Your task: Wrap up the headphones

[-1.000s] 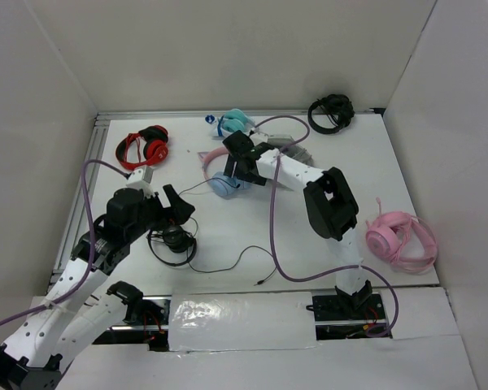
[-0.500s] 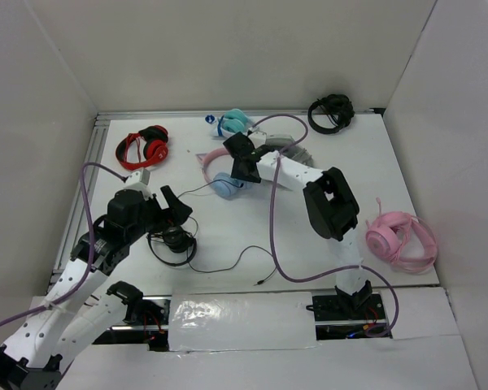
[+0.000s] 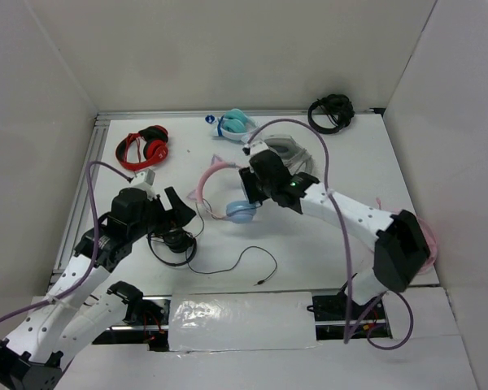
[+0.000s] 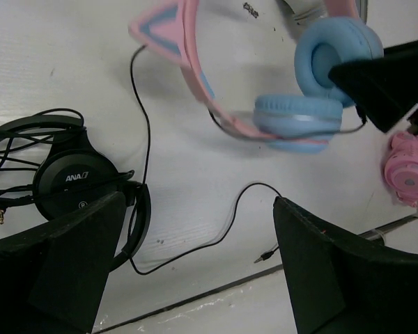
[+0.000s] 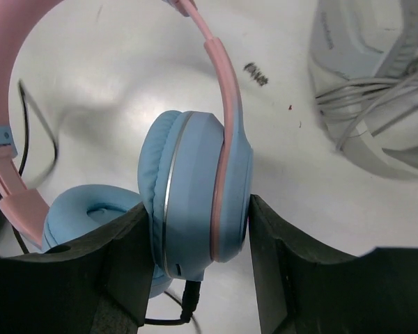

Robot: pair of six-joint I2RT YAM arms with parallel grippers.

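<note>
My right gripper should next move down and back toward my base to release the ear cup on the bare tabletop there.
The headphones (image 3: 217, 174) have a pink headband with cat ears and light blue ear cups. They are held over the middle of the table. My right gripper (image 3: 254, 193) is shut on one ear cup (image 5: 195, 202), which sits squeezed between its two fingers. The other cup (image 5: 83, 219) hangs beside it. The thin black cable (image 4: 143, 104) trails down the table to its plug (image 3: 260, 283) near the front edge. My left gripper (image 4: 198, 198) is open and empty, above the black headphones, to the left of the pink and blue headphones (image 4: 292, 115).
Black headphones (image 3: 172, 242) lie under my left gripper. Red headphones (image 3: 144, 147) are at the back left, teal-and-white ones (image 3: 232, 123) and black ones (image 3: 330, 111) at the back. Grey-white headphones (image 3: 286, 152) lie behind my right gripper. All-pink headphones (image 3: 428, 244) are at the right edge.
My right arm has pulled the headphones nearer and a little to the right, its elbow swinging far right. The cable has shifted with them. The left arm has barely moved.
</note>
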